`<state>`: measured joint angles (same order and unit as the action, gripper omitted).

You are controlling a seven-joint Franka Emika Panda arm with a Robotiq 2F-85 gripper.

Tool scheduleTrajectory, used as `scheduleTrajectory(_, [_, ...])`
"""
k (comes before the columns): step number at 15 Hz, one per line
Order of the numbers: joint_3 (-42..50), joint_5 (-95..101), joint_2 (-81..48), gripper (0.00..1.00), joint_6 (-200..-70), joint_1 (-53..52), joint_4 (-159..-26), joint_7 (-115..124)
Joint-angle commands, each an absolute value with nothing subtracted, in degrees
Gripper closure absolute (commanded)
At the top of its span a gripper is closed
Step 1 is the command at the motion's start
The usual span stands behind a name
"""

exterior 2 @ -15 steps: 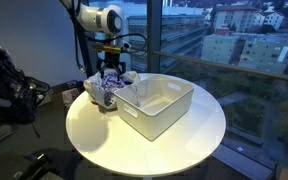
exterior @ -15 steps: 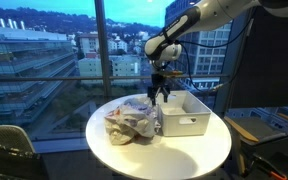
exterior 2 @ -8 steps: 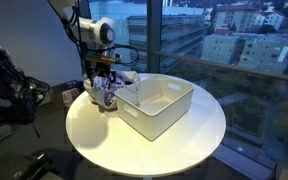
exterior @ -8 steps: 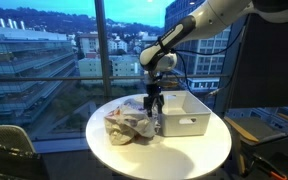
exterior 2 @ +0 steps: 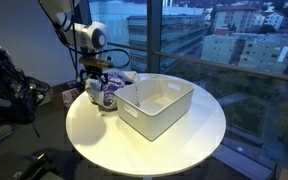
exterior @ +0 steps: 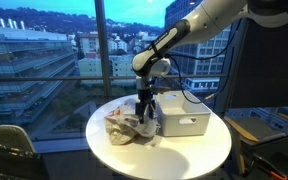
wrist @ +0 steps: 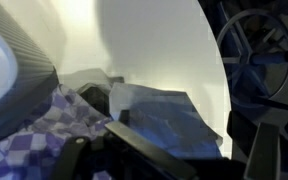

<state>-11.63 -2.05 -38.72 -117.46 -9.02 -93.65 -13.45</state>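
Observation:
I need to tilt my gripper away from the bin [exterior: 184, 113] next, toward the table's edge and the bag's top edge, because the bag's pale flap is past the checked cloth [wrist: 39, 135].
A crumpled pile of cloths [exterior: 125, 124] lies on the round white table [exterior: 184, 156], next to a white plastic bin [exterior: 184, 113]. My gripper [exterior: 142, 117] hangs open just above the pile's bin-side edge, fingers pointing down. In the other exterior view the gripper [exterior 2: 96, 91] is over the cloths [exterior 2: 106, 99], left of the bin [exterior 2: 156, 105]. The wrist view shows a blue cloth [wrist: 164, 112] lying between my spread fingers, with the gripper [wrist: 184, 135] right over it. A purple checked cloth [wrist: 39, 135] lies beside it. Nothing is gripped.
The bin wall [wrist: 14, 60] runs close along one side of the pile. A chair [exterior: 6, 148] stands at one side of the table and another chair [exterior: 266, 132] at the opposite side. Large windows are behind. Dark equipment [exterior 2: 14, 95] stands near the table.
The arm has swung away from the bin's edge and come down over the cloth pile. The jaws have stayed open, and the cloths and bin have not moved.

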Motion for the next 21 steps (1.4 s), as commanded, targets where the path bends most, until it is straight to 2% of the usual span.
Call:
scheduleTrajectory(1, [-13.5,-4.2,-40.7,0.0,-117.5,-7.9,-91.0,-18.1])
scheduleTrajectory(6, [-14.3,-4.3,-42.8,0.0,-121.4,-7.9,-89.1,-22.2])
scheduleTrajectory(8, [-14.7,-5.0,-43.9,0.27,-120.5,-7.3,-87.6,-23.4])
scheduleTrajectory(16, [-15.5,-18.1,-51.0,0.89,-97.2,-1.3,-73.8,-20.7])
scheduleTrajectory(18, [-15.7,-21.7,-52.6,0.99,-91.3,0.1,-70.5,-19.7])
scheduleTrajectory(21, [-15.8,-27.6,-54.9,1.0,-84.7,1.4,-66.0,-17.1])
